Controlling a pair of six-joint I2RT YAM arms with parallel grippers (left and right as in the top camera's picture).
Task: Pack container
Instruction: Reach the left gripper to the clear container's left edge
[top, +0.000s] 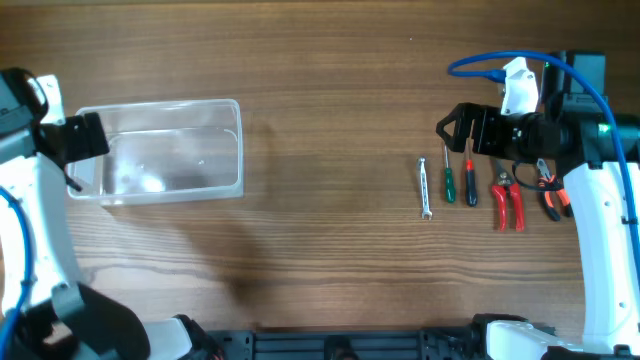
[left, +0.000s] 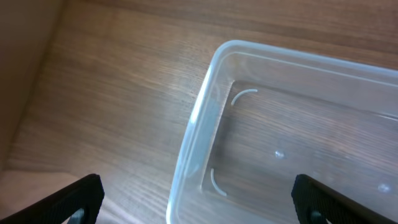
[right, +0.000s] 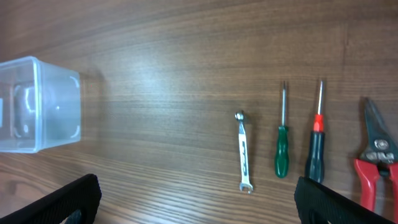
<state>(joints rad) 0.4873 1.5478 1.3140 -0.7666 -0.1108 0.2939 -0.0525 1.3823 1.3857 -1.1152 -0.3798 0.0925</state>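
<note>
The container's short end rim (left: 179, 175) is below my left gripper, in line between its open fingers. I need to lower them over that thin side of the container, one finger on each side of it, and close.
The clear plastic container (top: 170, 150) sits empty on the left of the wooden table; it also shows in the left wrist view (left: 280, 124) and the right wrist view (right: 37, 106). My left gripper (top: 75, 140) is open at the container's left end, its fingers (left: 199, 199) straddling the rim. On the right lie a small silver wrench (top: 424, 187) (right: 244, 152), a green-handled screwdriver (top: 449, 178) (right: 282, 149), a black-and-red screwdriver (top: 470, 180) (right: 316, 149) and red pliers (top: 507, 200) (right: 376, 155). My right gripper (top: 447, 128) is open and empty above the tools (right: 199, 199).
Orange-and-black pliers (top: 550, 195) lie partly under the right arm at the far right. A blue cable (top: 490, 65) loops over the right arm. Bare wood lies between the container and the tools.
</note>
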